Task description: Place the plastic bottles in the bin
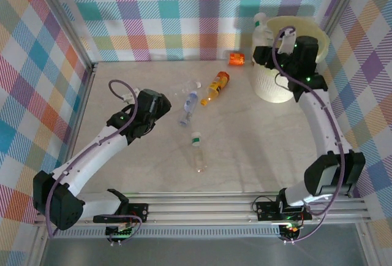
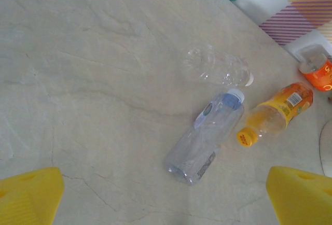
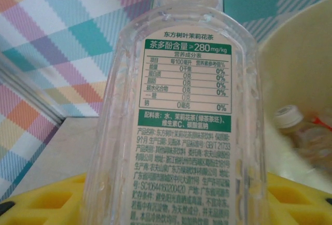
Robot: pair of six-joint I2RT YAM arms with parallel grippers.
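Observation:
My right gripper moves across the bin's rim over the bin's opening (image 3: 305, 95) next to release the clear plastic bottle (image 3: 179, 116), since the bottle hangs beside that rim.
My right gripper (image 1: 264, 50) is shut on a clear plastic bottle (image 3: 179, 116) with a green and white label, held upright against the left side of the bin (image 1: 273, 88). A yellow finger (image 3: 303, 199) shows on either side of it. The bin's pale inner wall (image 3: 298, 59) has another bottle (image 3: 303, 134) lying inside. My left gripper (image 1: 162, 103) hangs open over the table, its fingers (image 2: 28, 194) wide apart. Just ahead of it lie a blue-capped clear bottle (image 2: 205, 137), a plain clear bottle (image 2: 215, 67) and an orange bottle (image 2: 277, 113).
A crushed orange bottle (image 1: 236, 59) lies by the back wall, left of the bin. A clear bottle with a green cap (image 1: 197, 149) rests in the middle of the table, nearer the arm bases. Checked walls close in the left, back and right sides.

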